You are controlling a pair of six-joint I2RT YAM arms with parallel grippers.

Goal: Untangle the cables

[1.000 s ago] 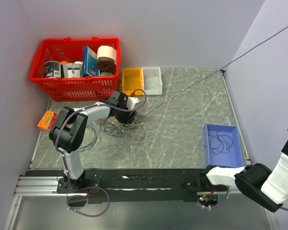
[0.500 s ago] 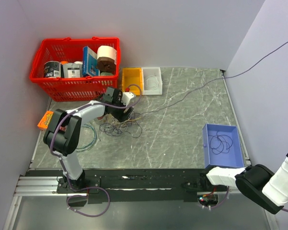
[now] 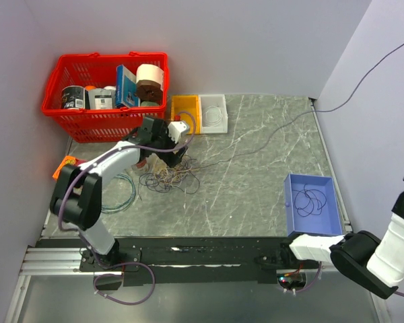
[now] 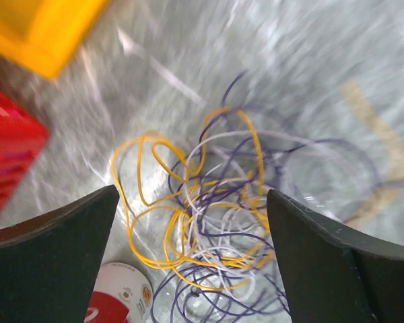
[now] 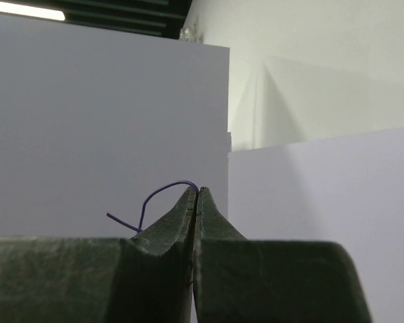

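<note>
I will next lift my left gripper and move it to the right in the top view. Then I will lower it onto the purple cable beside the heap, where the cable runs singly.
The cables point(image 3: 168, 176) lie as a tangled heap of purple, yellow and white loops on the table's left side. My left gripper point(image 3: 167, 152) hovers at the heap's far edge, open and empty. In the left wrist view the heap point(image 4: 212, 229) lies between and below the spread fingers point(image 4: 60, 232). One long purple cable point(image 3: 269, 131) runs slack from the heap to the far right corner and up out of the top view. My right gripper point(image 5: 196, 192) is shut on this purple cable point(image 5: 155, 196), raised before the wall; it is out of the top view.
A red basket point(image 3: 104, 121) of goods stands at the back left. Beside it are a yellow bin point(image 3: 185, 113) and a white bin point(image 3: 213, 111). A blue bin point(image 3: 312, 202) holds a dark cable at right. A teal hoop point(image 3: 118, 192) lies left of the heap.
The long purple cable was taut a second ago and now hangs slack. My left gripper has drawn back from the heap toward the basket.
</note>
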